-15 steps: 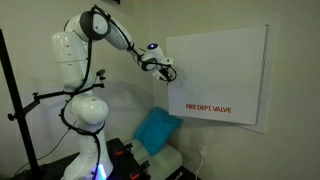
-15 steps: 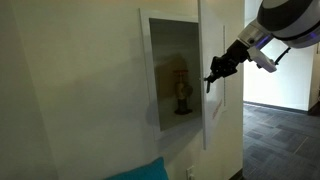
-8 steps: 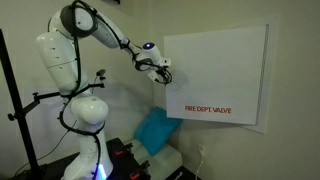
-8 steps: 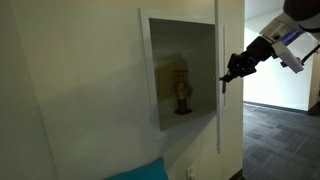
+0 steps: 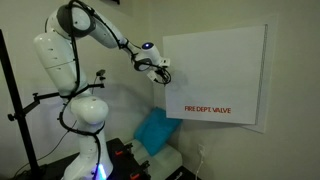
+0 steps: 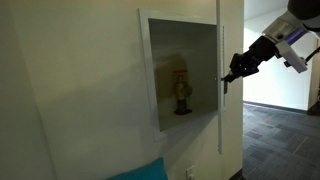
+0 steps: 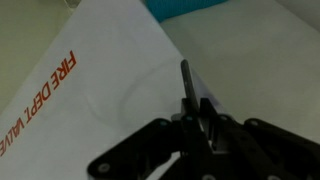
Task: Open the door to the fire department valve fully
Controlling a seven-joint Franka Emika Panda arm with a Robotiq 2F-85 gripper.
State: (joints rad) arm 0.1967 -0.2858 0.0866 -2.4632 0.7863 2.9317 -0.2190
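The door's free edge has farther to swing around, away from the open recess. My gripper will swing it that way and then open.
The door is a large white panel with red "FIRE DEPT. VALVE" lettering, swung far out from the wall. In an exterior view it shows edge-on, beside the open recess that holds the valve. My gripper sits at the door's free edge, also seen in an exterior view. In the wrist view the jaws are closed together on the small handle of the door.
A blue cushion-like thing lies below the door, also in an exterior view. The robot's white base and a black stand are close by. A doorway opens beyond the door.
Over the last second the door swung further out from the wall with my gripper on its handle. In the last half second almost nothing moved.
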